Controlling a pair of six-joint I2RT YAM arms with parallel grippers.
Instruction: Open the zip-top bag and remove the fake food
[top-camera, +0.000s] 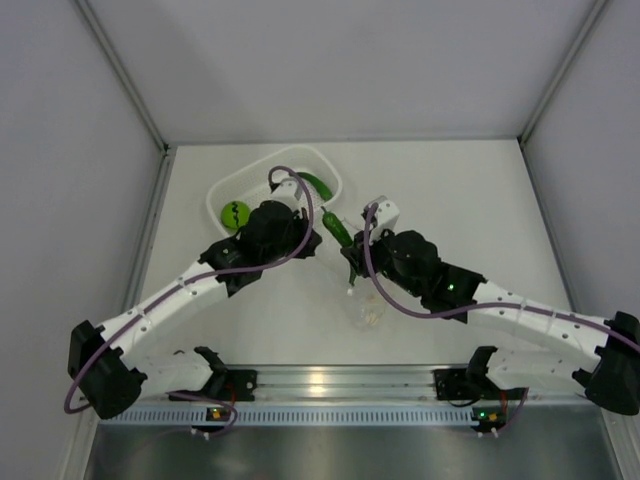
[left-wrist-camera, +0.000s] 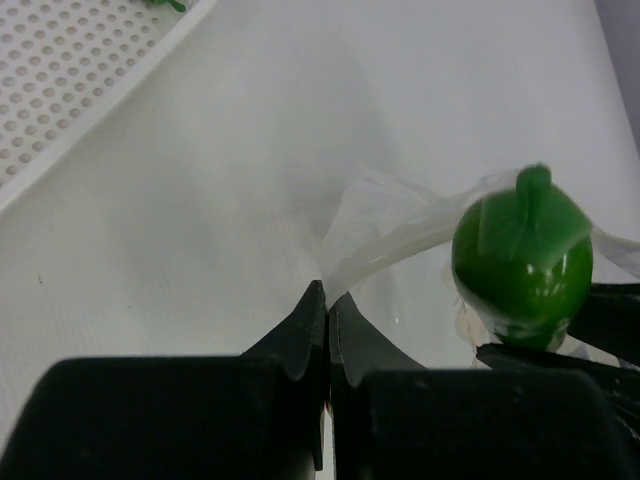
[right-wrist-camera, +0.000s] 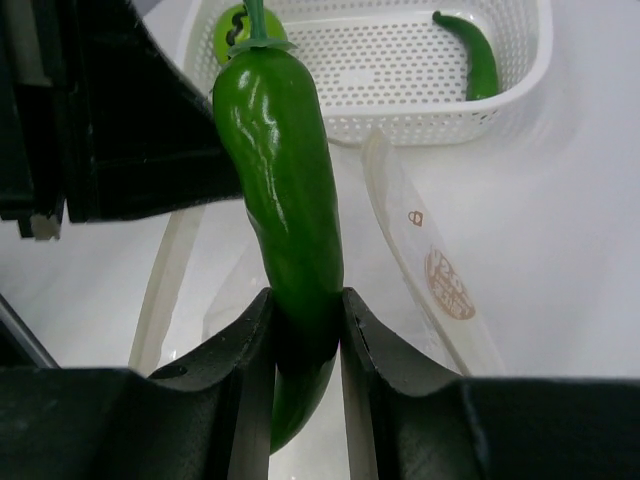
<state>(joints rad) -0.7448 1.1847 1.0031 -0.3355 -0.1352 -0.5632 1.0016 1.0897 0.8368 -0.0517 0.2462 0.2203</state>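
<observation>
The pod in my right gripper needs to go up and outward next, over the basket with the lime-green ball (top-camera: 234, 213) and second pod, and then down beside that second pod.
The clear zip-top bag (right-wrist-camera: 425, 255) lies on the white table, also faint in the top view (top-camera: 368, 306). My left gripper (left-wrist-camera: 327, 296) is shut on a corner of the bag's plastic (left-wrist-camera: 375, 235); in the top view it (top-camera: 310, 243) sits just left of the right gripper. My right gripper (right-wrist-camera: 305, 320) is shut on a dark green pod (right-wrist-camera: 285, 190), holding it upright above the bag; the pod also shows in the top view (top-camera: 337, 228) and the left wrist view (left-wrist-camera: 522, 262). The lime-green ball (top-camera: 234, 213) and the second pod (top-camera: 317, 184) lie in the basket.
A white perforated basket (top-camera: 250, 180) stands behind the left gripper, also in the right wrist view (right-wrist-camera: 430, 115) and left wrist view (left-wrist-camera: 70, 70). White walls enclose the table on three sides. The two grippers are very close together.
</observation>
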